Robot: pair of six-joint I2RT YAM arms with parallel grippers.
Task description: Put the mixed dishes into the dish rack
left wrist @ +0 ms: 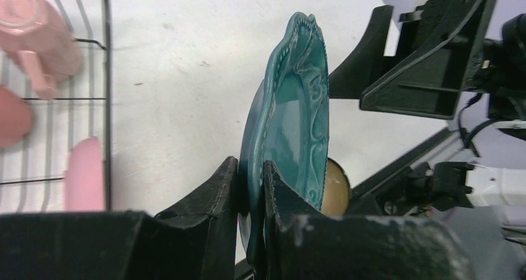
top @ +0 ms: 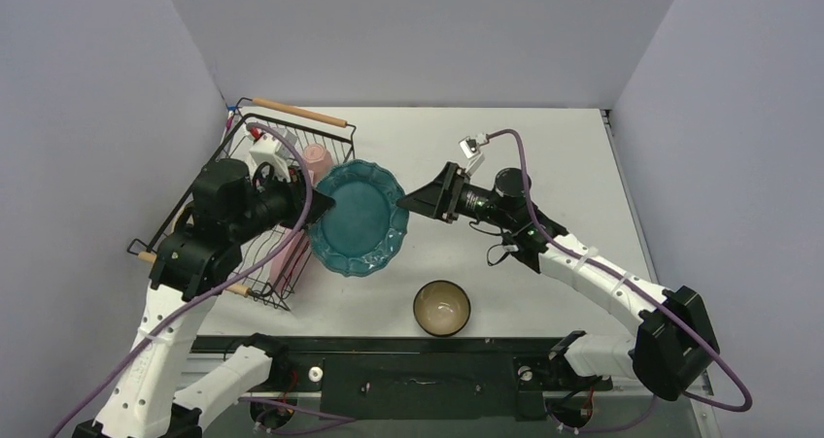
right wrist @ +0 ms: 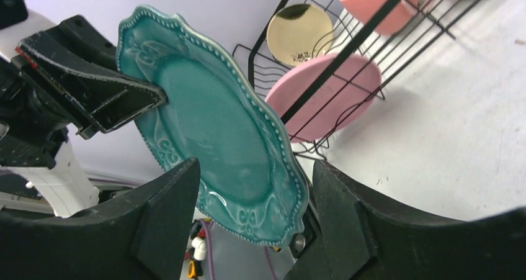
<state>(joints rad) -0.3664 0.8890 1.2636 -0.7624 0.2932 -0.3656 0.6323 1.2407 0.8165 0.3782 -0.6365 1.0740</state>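
Observation:
I should next swing my left gripper left in the top view, lower it to the dish rack's free wires beside the pink plate and release.
The teal scalloped plate (top: 360,219) is held face up, somewhat tilted, above the table, just right of the dish rack (top: 296,112). My left gripper (top: 326,205) is shut on its left rim; in the left wrist view the plate (left wrist: 291,118) is pinched between the fingers of this gripper (left wrist: 251,168). My right gripper (top: 403,203) stands open astride the plate's right rim (right wrist: 217,125), with a gap on each side of the gripper (right wrist: 255,168). The dark bowl (top: 442,308) with a cream inside sits on the table in front. A pink mug (top: 316,156) and a pink plate (right wrist: 329,97) are in the rack.
The black wire rack (right wrist: 347,50) also holds a cream round dish (right wrist: 301,35) and a second pink mug (right wrist: 372,0). The rack stands against the left wall. The arms' base rail (top: 428,375) runs along the near edge, just in front of the bowl.

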